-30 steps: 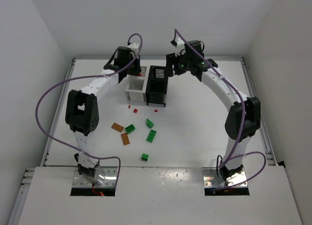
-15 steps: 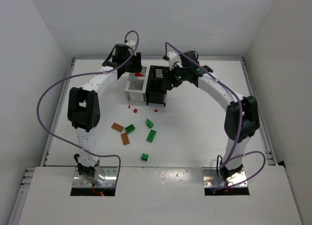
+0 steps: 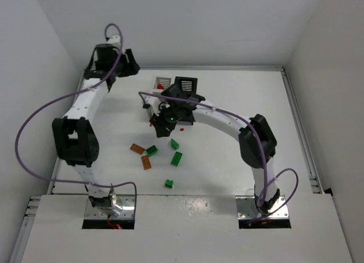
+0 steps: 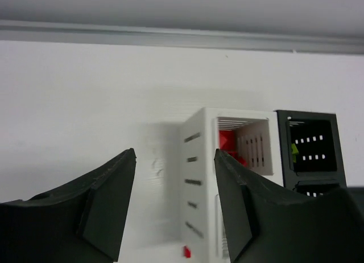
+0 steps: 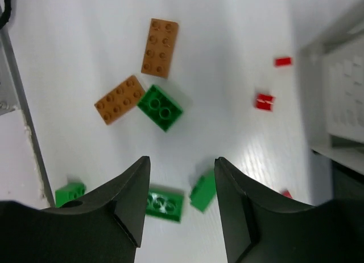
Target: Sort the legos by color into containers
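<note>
The robot's right gripper will move down towards the table and to the right in the wrist view next, onto the middle red stud, because its open fingers are still empty and well above the stud.
Loose legos lie in front of the bins: two orange-brown bricks, several green bricks and tiny red studs. A white bin holds red pieces. The black bin holds a yellow-green piece. My right gripper is open and empty above the table, with a green brick between and below its fingertips. My left gripper is open and empty, back left of the bins.
My right arm crosses in front of the bins and hides the front white one in the top view. A red stud lies by the white bin's side. Walls and a raised rail bound the table at the back and sides.
My left arm has swung away from over the white bin to the back left. My right arm has swung from over the black bin's right side to low over the loose bricks in front.
</note>
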`<state>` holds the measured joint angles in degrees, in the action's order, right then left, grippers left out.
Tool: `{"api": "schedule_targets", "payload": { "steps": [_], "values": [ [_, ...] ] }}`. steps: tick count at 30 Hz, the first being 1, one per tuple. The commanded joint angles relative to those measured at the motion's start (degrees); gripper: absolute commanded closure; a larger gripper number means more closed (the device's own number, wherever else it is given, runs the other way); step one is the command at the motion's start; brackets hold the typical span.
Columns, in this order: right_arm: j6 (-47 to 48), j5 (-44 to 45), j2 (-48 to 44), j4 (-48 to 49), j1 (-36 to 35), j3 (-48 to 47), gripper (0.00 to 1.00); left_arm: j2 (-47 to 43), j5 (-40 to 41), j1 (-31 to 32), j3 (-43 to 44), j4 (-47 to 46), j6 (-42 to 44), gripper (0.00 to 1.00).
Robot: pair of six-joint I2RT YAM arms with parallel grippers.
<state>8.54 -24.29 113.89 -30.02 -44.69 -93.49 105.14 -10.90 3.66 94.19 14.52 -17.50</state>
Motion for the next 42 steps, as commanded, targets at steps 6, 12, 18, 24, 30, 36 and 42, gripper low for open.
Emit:
{"api": "schedule_targets", "payload": {
  "steps": [6,12,18,24,30,36,42],
  "values": [
    [-3.3,8.7,10.1,-0.9,-1.8,-5.8,0.49,-15.5,-4.8,-11.0,-11.4,-1.3,-2.3,0.36],
    [-3.8,12.7,13.6,-0.4,-2.3,-8.3,0.43,-16.8,-7.7,-13.6,-14.8,-1.3,-4.2,0.36],
    [-3.8,14.9,15.2,1.5,-2.3,-8.3,0.42,-16.8,-7.7,-13.6,-16.8,-1.9,-5.3,0.36],
    [-2.7,15.4,19.2,2.5,-2.9,-10.0,0.42,-16.8,-7.7,-13.6,-17.3,-2.4,-5.3,0.36],
    [-1.5,17.6,22.2,2.5,-2.9,-13.5,0.42,-16.8,-7.7,-14.1,-17.3,-2.4,-5.3,0.36],
    [-1.5,17.6,25.6,1.9,-2.9,-17.2,0.42,-16.8,-8.3,-14.6,-17.8,-2.4,-5.3,0.36],
    [-1.0,17.1,27.4,1.7,-2.9,-18.9,0.42,-16.8,-8.8,-15.2,-17.8,-2.4,-5.8,0.36]
  ]
}}
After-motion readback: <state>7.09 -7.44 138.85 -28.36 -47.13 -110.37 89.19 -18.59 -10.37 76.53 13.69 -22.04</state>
